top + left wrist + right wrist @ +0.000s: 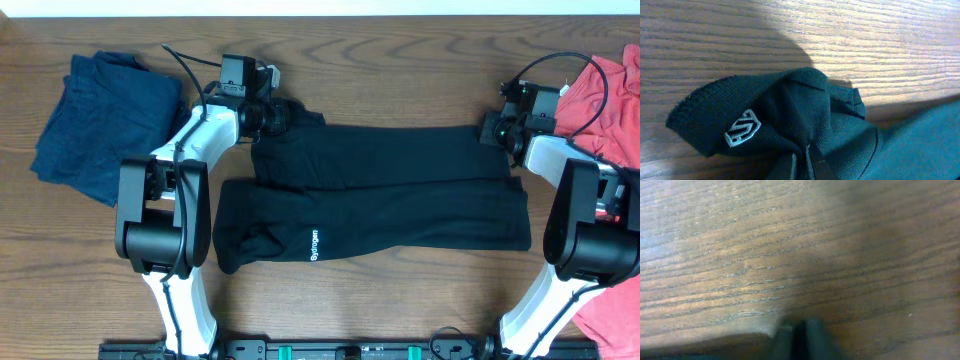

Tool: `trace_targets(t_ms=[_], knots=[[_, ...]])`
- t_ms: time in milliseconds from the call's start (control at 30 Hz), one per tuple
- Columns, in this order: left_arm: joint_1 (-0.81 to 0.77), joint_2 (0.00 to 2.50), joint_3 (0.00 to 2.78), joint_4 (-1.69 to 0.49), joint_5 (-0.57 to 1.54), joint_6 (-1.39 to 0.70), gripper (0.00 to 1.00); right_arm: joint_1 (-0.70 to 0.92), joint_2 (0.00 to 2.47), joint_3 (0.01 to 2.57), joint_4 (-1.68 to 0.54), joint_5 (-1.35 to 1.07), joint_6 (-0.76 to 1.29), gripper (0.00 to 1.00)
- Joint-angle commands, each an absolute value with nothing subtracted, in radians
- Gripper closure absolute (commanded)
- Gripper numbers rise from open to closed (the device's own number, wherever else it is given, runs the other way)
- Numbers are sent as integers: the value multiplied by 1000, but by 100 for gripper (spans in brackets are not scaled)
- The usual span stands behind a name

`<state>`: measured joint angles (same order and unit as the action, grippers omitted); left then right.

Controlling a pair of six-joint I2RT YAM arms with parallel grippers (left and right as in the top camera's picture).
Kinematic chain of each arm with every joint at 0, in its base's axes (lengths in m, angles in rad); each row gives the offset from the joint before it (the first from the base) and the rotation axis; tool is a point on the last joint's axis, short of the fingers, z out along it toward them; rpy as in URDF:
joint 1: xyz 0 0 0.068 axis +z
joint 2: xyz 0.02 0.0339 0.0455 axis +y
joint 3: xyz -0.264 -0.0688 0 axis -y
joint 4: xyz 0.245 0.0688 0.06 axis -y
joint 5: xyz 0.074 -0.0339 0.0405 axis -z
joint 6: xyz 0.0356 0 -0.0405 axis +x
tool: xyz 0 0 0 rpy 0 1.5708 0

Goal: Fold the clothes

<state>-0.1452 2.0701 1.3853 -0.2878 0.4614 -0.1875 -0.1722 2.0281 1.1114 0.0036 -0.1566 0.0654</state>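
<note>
My left gripper holds the shirt's edge and will pull it back over the shirt's near part beside the lettering and let it go, because the shirt's far part lies beyond that near part.
The black shirt (400,190) lies across the table's middle, folded into a long band, with white lettering (315,245) near its lower left. My left gripper (290,115) is at its upper left corner. In the left wrist view the fingers (802,162) are shut on bunched black fabric (790,110) bearing a white logo (742,128). My right gripper (487,128) is at the shirt's upper right corner. In the right wrist view its blurred fingers (801,337) sit close together with dark cloth between them, wood ahead.
A navy-blue garment (100,120) lies crumpled at the far left. A coral-red garment (615,90) lies at the right edge under the right arm, and more of it shows at the lower right (610,310). The wooden table (400,60) is bare beyond the shirt.
</note>
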Motion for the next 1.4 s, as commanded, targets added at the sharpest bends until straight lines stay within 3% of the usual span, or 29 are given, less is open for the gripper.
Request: trace_targets(t_ms=[0, 367, 767, 1067, 1367], knots=[[-143, 2057, 1383, -292, 463, -197, 94, -163, 2067, 1105, -23, -125, 66, 99], [-141, 1954, 1383, -365, 465, -197, 94, -175, 1908, 1115, -163, 83, 121, 99], [-141, 1681, 1383, -873, 464, -196, 94, -177, 1541, 1117, -660, 229, 218, 99], [-142, 1655, 1368, -1133, 464, -197, 94, -177, 1499, 1116, -960, 370, 322, 99], [-199, 1655, 1246, -1152, 464, -197, 94, -176, 1499, 1113, -1012, 358, 336, 99]])
